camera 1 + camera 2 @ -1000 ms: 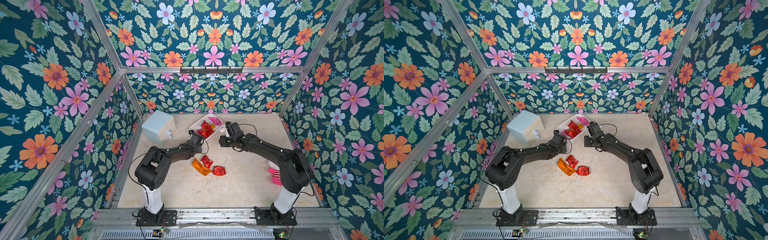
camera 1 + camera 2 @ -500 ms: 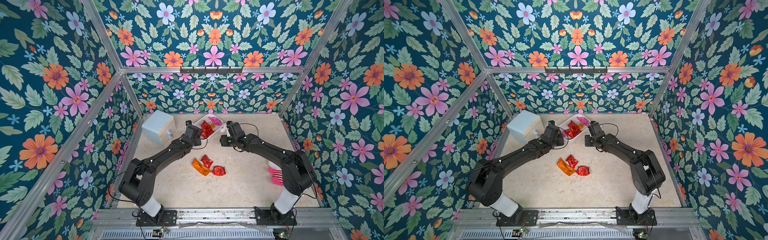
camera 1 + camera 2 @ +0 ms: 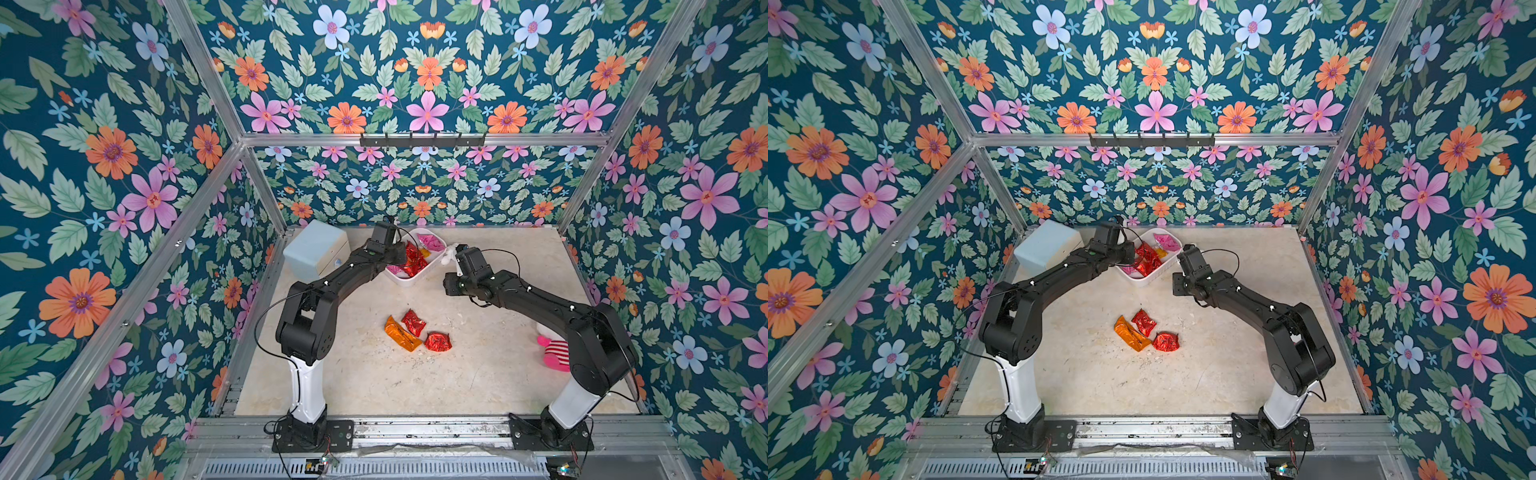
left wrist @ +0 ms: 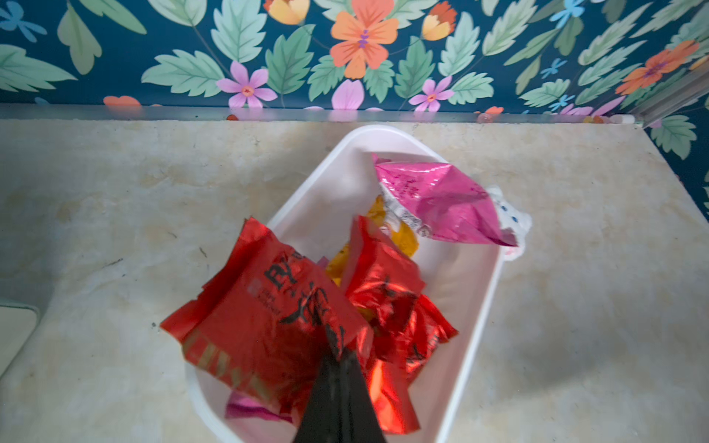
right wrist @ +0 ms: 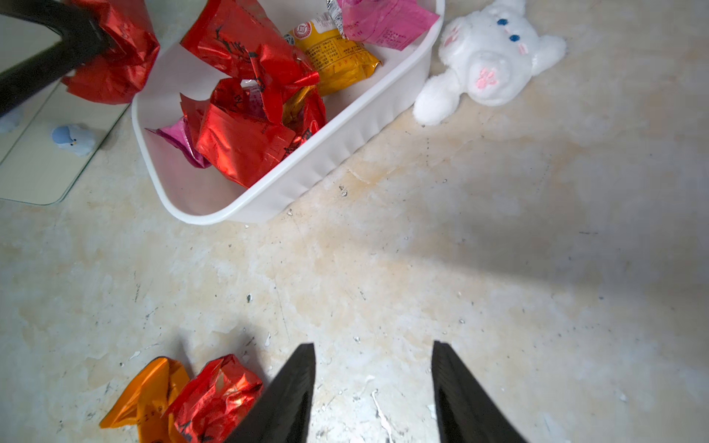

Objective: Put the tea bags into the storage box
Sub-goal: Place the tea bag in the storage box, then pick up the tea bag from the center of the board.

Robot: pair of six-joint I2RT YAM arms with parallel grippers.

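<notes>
My left gripper will next move gently down a little over the storage box's near end (image 3: 398, 271) (image 4: 247, 409) and let go of the red tea bag's corner, as the tea bag still hangs above the storage box's rim.
The storage box (image 4: 487, 307) is a white bin near the back wall, holding several tea bags, red (image 5: 245, 145), yellow (image 5: 333, 57) and pink (image 4: 441, 203). My left gripper (image 4: 339, 354) hangs over the box's end, shut on the corner of a red tea bag (image 4: 268, 318) that dangles above the rim. Three more tea bags lie loose mid-table: an orange one (image 3: 400, 334) and two red ones (image 3: 413, 322) (image 3: 437, 343). My right gripper (image 5: 374, 347) is open over bare table with nothing between its fingers. It is in front of the box (image 5: 345, 153) and to the right of the loose bags (image 5: 215, 395).
A pale blue cabinet (image 3: 313, 249) stands left of the box. A white plush toy (image 5: 491, 57) lies against the box's far corner. A pink striped toy (image 3: 555, 353) sits behind my right arm's base. Floral walls close in the table.
My left arm has reached farther back along the box, still holding the red tea bag. The right arm has hardly moved.
</notes>
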